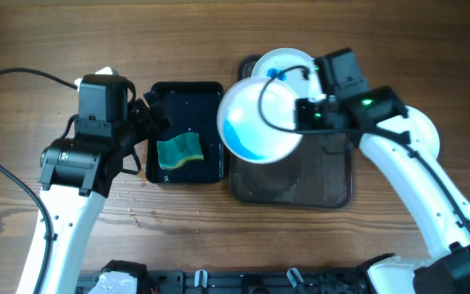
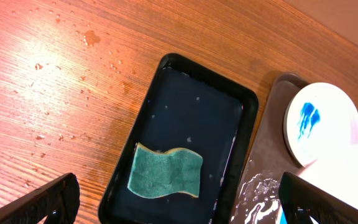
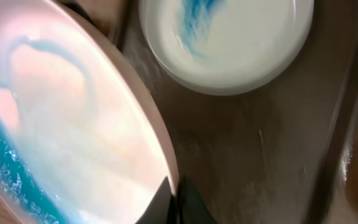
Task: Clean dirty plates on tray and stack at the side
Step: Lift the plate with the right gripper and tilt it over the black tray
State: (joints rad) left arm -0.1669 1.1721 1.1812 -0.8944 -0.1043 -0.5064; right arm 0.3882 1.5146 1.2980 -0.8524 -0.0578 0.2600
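Note:
I need to move my right gripper to the left in the overhead view next and bring its plate over the small black tray with the sponge, because there is still blue, soapy liquid on the plate.
My right gripper (image 1: 302, 114) is shut on the rim of a white plate (image 1: 255, 122) with a blue film. It holds the plate tilted above the left part of the dark brown tray (image 1: 325, 184). The wrist view shows the fingers (image 3: 174, 200) pinching the plate's edge (image 3: 61, 124). A second plate (image 1: 284, 61) with a blue smear lies at the tray's far end (image 3: 229, 43). A third white plate (image 1: 423, 131) lies on the table right of the tray, partly hidden by my right arm. My left gripper (image 2: 179, 208) is open and empty above the black tray.
A small glossy black tray (image 1: 157, 98) holding water and a green sponge (image 1: 179, 152) stands just left of the brown tray. The sponge also shows in the left wrist view (image 2: 165, 172). Water droplets lie on the wooden table (image 2: 55, 74). The brown tray is wet (image 2: 260, 186).

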